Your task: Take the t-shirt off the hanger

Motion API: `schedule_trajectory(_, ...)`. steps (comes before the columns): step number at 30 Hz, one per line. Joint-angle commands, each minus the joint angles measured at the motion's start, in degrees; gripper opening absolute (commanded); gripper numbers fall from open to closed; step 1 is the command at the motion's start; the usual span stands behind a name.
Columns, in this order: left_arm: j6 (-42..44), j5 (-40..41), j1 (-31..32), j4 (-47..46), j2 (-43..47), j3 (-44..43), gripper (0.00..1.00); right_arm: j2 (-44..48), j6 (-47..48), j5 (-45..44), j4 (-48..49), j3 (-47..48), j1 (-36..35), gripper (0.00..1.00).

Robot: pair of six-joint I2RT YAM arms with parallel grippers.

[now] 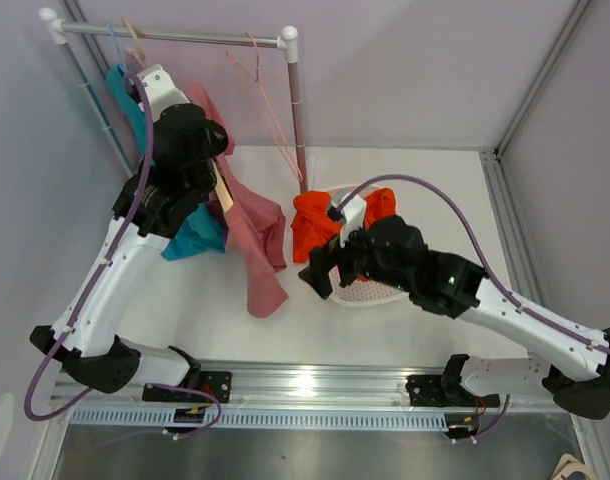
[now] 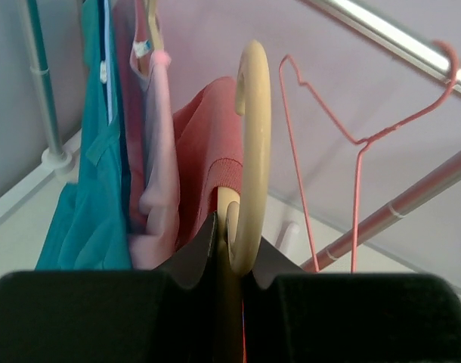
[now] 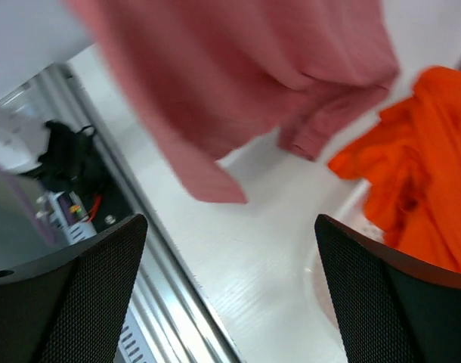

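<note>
Next, the right gripper moves open to the left in the top view onto the t-shirt's lower edge (image 1: 271, 299) (image 3: 214, 187), because that loose t-shirt corner trails just beside its fingers.
A rose-pink t-shirt (image 1: 255, 235) hangs from a cream hanger (image 1: 223, 195), its lower part trailing onto the white table. My left gripper (image 1: 207, 160) is raised in front of the rack. In the left wrist view that gripper (image 2: 234, 253) is shut on the hanger's hook (image 2: 255, 136), with the t-shirt (image 2: 204, 159) draped just behind it. My right gripper (image 1: 320, 275) stands open well above the table, right of the shirt's hem. In the right wrist view nothing lies between its fingers (image 3: 230, 287), and the t-shirt (image 3: 238, 76) hangs above and ahead.
A clothes rail (image 1: 175, 35) at the back carries a teal garment (image 2: 87, 189), a pale pink garment (image 2: 159, 151) and a bare pink wire hanger (image 2: 359, 144). An orange garment (image 1: 315, 225) lies in a white basket (image 1: 370, 295) under the right arm. A metal rail (image 1: 305, 385) runs along the near edge.
</note>
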State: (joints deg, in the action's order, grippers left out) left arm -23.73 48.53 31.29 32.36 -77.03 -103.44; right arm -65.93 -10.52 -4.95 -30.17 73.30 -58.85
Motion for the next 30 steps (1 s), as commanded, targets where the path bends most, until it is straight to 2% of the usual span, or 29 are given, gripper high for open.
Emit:
schedule_trajectory(1,-7.37,7.27,1.32,5.94,-1.62,-2.98,0.01,4.05,4.54,4.06,12.57,-5.94,-4.95,0.97)
schedule_trajectory(5,-12.57,7.98,3.33,14.91,-4.70,-6.16,0.01,2.83,5.60,4.34,21.55,-10.36,-6.19,0.96)
schedule_trajectory(11,-13.80,7.72,4.83,15.71,-4.44,-5.72,0.01,-5.86,6.39,8.46,27.44,-6.86,-6.28,0.95)
schedule_trajectory(13,-15.12,7.63,5.27,15.90,-3.74,-4.94,0.01,-8.41,6.74,8.47,29.38,-6.33,-6.28,0.88)
schedule_trajectory(14,-15.12,7.54,5.71,15.28,-3.13,-3.19,0.01,-9.12,6.92,8.38,29.47,-6.15,-6.28,0.72)
schedule_trajectory(16,-15.12,7.28,5.98,13.79,-1.64,-1.86,0.01,-10.96,6.83,8.55,29.47,-5.27,-6.28,0.55)
schedule_trajectory(17,-14.69,7.10,5.98,13.00,-1.19,-0.03,0.01,-11.32,6.75,8.99,29.47,-5.01,-6.28,0.20)
schedule_trajectory(18,-13.81,7.19,5.98,11.69,-0.93,0.25,0.01,-11.41,5.96,9.60,28.86,-4.75,-6.36,0.03)
schedule_trajectory(19,-11.89,7.54,5.98,9.15,-0.75,0.60,0.01,-11.33,5.52,9.96,28.42,-5.00,-6.37,0.00)
schedule_trajectory(22,-8.55,6.94,5.54,3.97,-2.23,0.35,0.01,-7.38,4.47,8.92,27.36,-8.67,-8.38,0.00)
schedule_trajectory(27,-7.48,2.10,1.85,1.48,-6.54,-2.11,0.01,3.68,0.86,5.75,25.08,-16.77,-13.30,0.00)
schedule_trajectory(30,-5.90,1.04,0.71,1.91,-9.96,-8.07,0.01,6.07,-2.74,2.32,25.86,-23.18,-16.20,0.00)
